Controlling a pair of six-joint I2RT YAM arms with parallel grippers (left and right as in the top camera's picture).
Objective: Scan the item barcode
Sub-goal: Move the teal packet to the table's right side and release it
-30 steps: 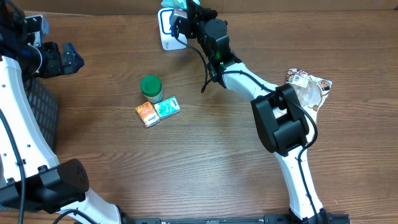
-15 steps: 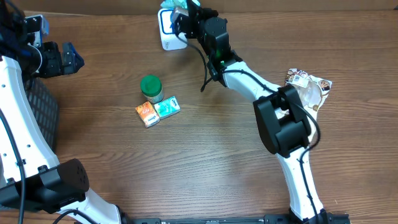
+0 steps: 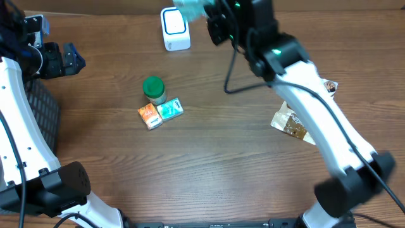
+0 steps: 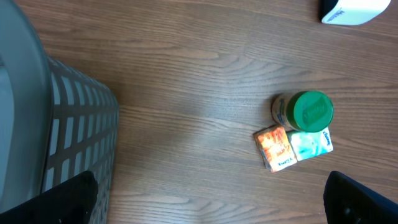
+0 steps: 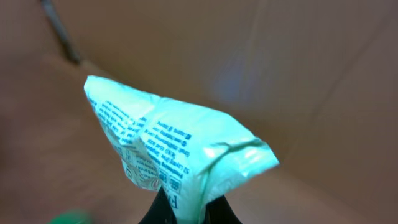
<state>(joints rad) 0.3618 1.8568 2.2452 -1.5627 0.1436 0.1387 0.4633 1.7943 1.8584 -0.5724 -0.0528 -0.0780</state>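
Observation:
My right gripper is to come back from the scanner next and go down over the brown snack packet, because that side of the brown packet is clear of the jar and boxes.
My right gripper is shut on a pale mint-green packet, held in the air just right of the white barcode scanner at the table's far edge. In the right wrist view the packet sticks up crumpled from the closed fingertips, its small printed text facing the camera; no barcode shows. My left gripper hangs wide open at the far left, holding nothing. Seen from the left wrist, its gripper is far from the scanner.
A green-lidded jar, an orange box and a teal box sit together left of centre. A brown snack packet lies mid-right, another wrapper beyond it. A dark mesh basket stands at the left edge.
The right arm has swung up and to the right, carrying the mint packet away from the scanner's face. The brown packet it covered now shows. The left arm has not moved.

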